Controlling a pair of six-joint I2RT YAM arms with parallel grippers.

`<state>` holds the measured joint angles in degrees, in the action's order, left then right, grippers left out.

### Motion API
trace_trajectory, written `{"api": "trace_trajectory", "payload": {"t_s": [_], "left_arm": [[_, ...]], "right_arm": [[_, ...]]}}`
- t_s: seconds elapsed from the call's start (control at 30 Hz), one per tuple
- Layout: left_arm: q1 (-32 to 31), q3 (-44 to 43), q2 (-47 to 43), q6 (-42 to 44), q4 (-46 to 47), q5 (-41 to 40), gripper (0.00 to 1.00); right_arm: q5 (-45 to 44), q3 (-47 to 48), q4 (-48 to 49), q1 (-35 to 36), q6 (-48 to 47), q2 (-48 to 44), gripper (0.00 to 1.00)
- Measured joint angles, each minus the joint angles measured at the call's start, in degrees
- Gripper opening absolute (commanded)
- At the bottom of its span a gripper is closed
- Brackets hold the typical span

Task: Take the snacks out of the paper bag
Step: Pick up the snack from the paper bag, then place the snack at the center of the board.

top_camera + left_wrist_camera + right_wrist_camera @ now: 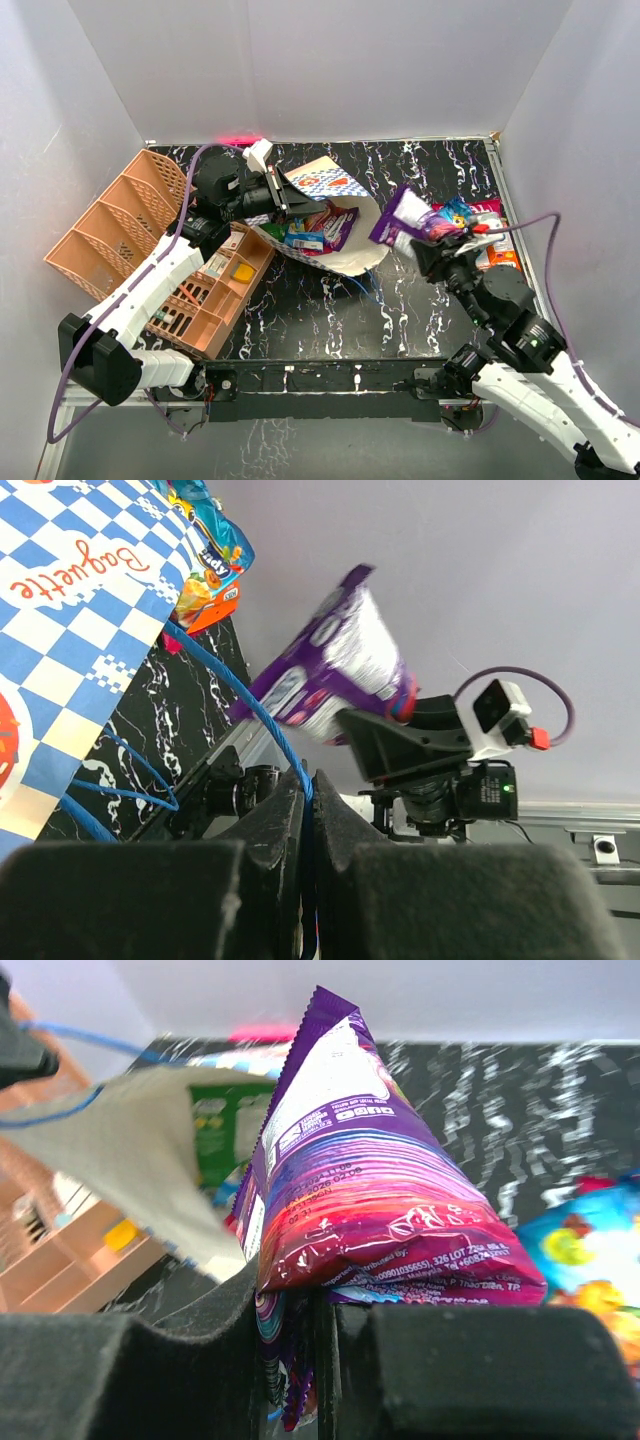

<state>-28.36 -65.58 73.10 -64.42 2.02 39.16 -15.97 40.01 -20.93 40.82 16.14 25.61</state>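
I should lower my right gripper rightward in the top view and release the packet onto the piled snacks, as it hangs clear of the bag (pixel 345 255).
The cream paper bag (pixel 345 255) with its blue-white chequered band (pixel 70 600) lies on its side, mouth towards the right. Several snacks (pixel 318 230) show inside it, one of them green (pixel 215 1130). My left gripper (pixel 283 195) (pixel 308 780) is shut on the bag's thin blue cord handle (pixel 225 680), holding that edge up. My right gripper (pixel 432 235) (pixel 315 1295) is shut on the lower end of a purple-magenta snack packet (pixel 402 218) (pixel 370 1190) (pixel 340 670), which hangs in the air just right of the bag's mouth. More snack packets (pixel 478 222) (pixel 590 1250) lie piled at the table's right edge.
A peach latticed organiser (pixel 115 225) leans at the far left, its compartments near the left arm holding small items. White walls close in the black marbled table (pixel 330 310) at the back and sides.
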Motion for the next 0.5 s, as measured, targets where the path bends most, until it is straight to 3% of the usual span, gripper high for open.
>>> {"api": "trace_trajectory", "payload": {"t_s": [0.2,0.37,0.5], "left_arm": [[0.00,0.00,0.00,0.33,-0.24,-0.50,0.00],[0.02,0.00,0.00,0.33,-0.50,-0.66,0.00],[0.00,-0.13,0.00,0.35,-1.07,-0.74,0.00]], "right_arm": [[-15.69,3.65,0.17,-0.02,-5.60,1.05,0.07],[-29.29,6.21,7.17,-0.22,-9.38,15.08,0.07],[-29.42,7.26,12.20,-6.01,-8.96,26.21,0.07]]}}
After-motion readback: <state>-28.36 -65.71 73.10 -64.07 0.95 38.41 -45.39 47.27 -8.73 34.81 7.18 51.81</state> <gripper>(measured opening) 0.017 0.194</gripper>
